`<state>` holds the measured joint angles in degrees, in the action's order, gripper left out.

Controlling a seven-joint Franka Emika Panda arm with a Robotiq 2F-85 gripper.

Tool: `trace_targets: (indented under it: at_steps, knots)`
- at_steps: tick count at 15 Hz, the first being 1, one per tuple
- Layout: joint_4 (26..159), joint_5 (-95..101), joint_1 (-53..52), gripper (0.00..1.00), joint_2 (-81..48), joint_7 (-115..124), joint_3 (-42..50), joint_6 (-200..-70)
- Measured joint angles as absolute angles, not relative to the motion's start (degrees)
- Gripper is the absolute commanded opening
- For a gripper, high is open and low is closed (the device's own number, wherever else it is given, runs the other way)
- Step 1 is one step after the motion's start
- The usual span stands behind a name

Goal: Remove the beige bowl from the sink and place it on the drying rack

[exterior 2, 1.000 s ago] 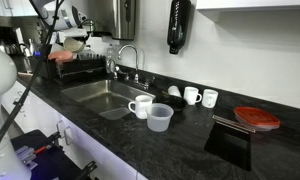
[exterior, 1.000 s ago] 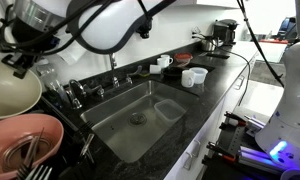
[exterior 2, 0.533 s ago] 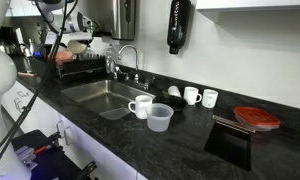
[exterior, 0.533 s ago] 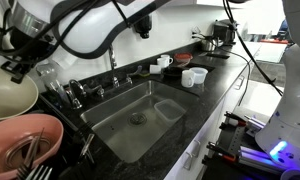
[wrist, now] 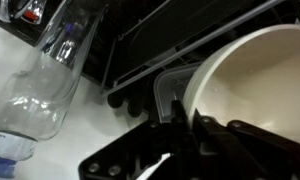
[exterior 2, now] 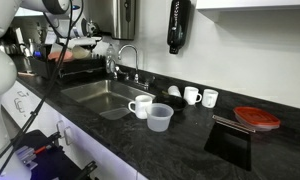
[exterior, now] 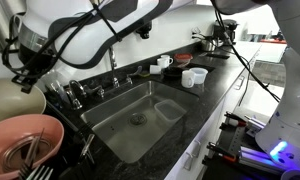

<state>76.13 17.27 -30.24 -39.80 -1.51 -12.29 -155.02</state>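
Observation:
The beige bowl [exterior: 8, 103] goes down with my gripper onto the drying rack's wires below next, then my gripper releases the bowl's rim.
The beige bowl [exterior: 8, 103] hangs at the far left of an exterior view, over the black wire drying rack [exterior: 62, 100]. My gripper [exterior: 32, 78] is shut on its rim. In the wrist view the two fingers [wrist: 183, 128] pinch the rim of the bowl [wrist: 258, 88], with one finger inside and one outside, and the rack's wires [wrist: 180, 40] lie beneath. The steel sink [exterior: 115, 122] holds a clear plastic container in an exterior view [exterior 2: 95, 93].
A salmon-pink bowl [exterior: 25, 140] with utensils sits in the rack below the beige bowl. A clear plastic bottle [wrist: 48, 80] lies beside the rack. The chrome faucet [exterior 2: 127, 58] stands behind the sink. White cups [exterior 2: 140, 105] and a clear cup [exterior 2: 159, 118] stand on the black counter.
The arm has swung lower over the rack, and the beige bowl has come down a little with it. The gripper stays shut on the rim.

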Motion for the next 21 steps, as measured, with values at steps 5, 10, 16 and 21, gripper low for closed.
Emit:
trace_targets:
  at_steps: [5,10,16,21]
  knots:
    - [76.20,16.93,-30.34,0.01,-40.46,-2.76,-13.38,-151.06]
    - [76.05,16.93,-29.95,0.32,-40.88,-2.79,-14.23,-150.67]
    - [76.89,16.92,-29.91,0.73,-40.98,-3.19,-15.68,-146.53]
    - [76.91,16.93,-29.87,1.00,-40.09,-3.17,-15.86,-146.40]
